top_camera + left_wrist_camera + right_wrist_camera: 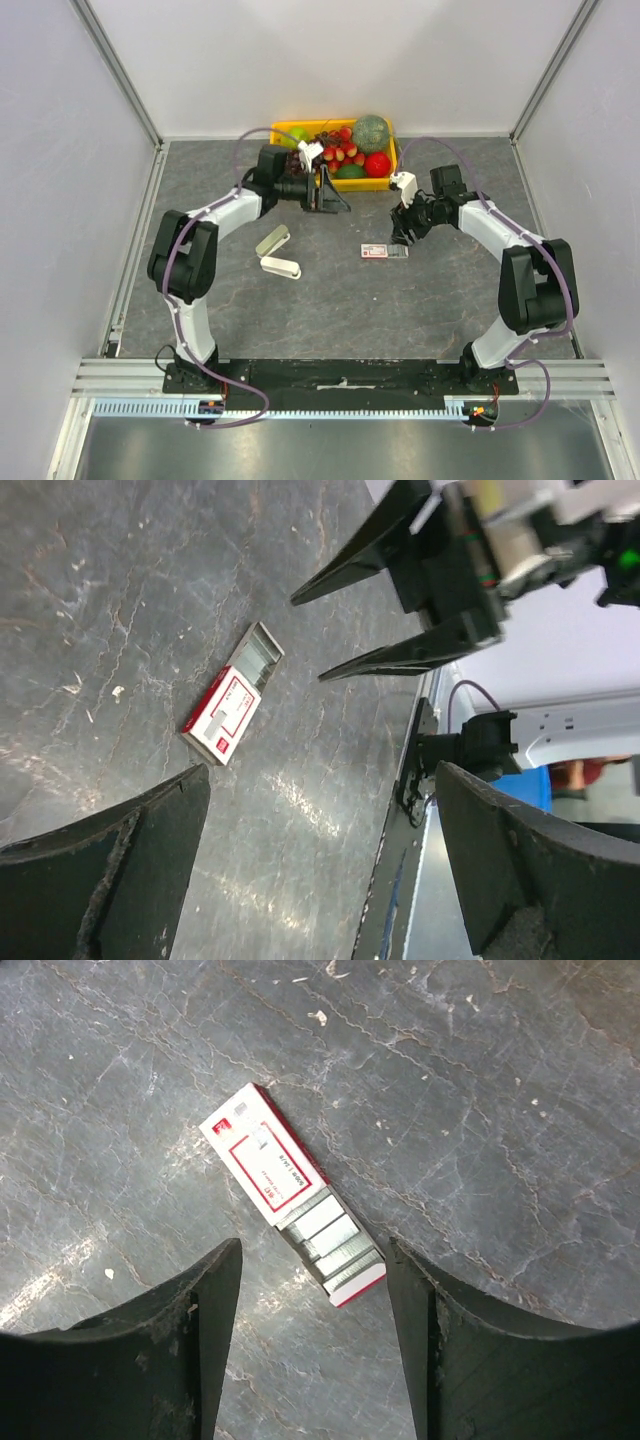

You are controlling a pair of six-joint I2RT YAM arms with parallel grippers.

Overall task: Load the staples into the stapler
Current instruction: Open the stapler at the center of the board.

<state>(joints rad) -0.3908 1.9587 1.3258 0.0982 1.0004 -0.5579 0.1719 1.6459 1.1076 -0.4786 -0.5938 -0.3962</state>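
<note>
My left gripper swings back next, turns fingers-down and lowers onto the white stapler's end facing the staples box. It does so because its open fingers still aim at that box.
The staples box, white with red markings, lies flat on the grey table just right of centre. Its tray is slid partly out, showing silvery strips. My right gripper hangs open directly over the box's open end, one finger on each side and touching nothing. Two staplers lie left of centre: a pale green one and a white one. My left gripper is wide open and empty near the back, aimed at the box and at the right gripper's fingers.
A yellow basket full of toy fruit stands at the back edge, just behind my left gripper. White walls enclose the table on three sides. The arm bases sit on a rail along the near edge.
</note>
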